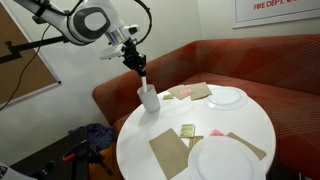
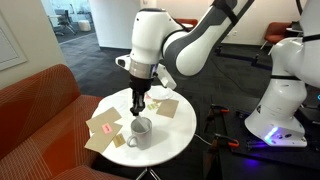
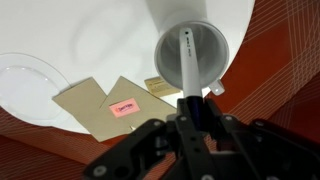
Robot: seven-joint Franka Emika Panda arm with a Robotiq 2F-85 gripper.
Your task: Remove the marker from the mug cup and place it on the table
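Observation:
The marker's tip is still inside the mug's rim, so the robot's gripper should next move up, then across and down to the bare table beside the mug.
The white mug cup stands near the edge of the round white table; it also shows in the other exterior view and from above in the wrist view. My gripper is directly above the cup, shut on the dark upper end of the marker. The marker's whitish barrel hangs straight down, and its lower end is at the cup's opening. In the wrist view the tip appears inside the rim. From the side, the gripper is just above the cup.
Two flat white plates lie on the table with brown paper sheets and a pink card. A red-brown curved bench wraps the table. A white robot base stands on a black stand beside the table.

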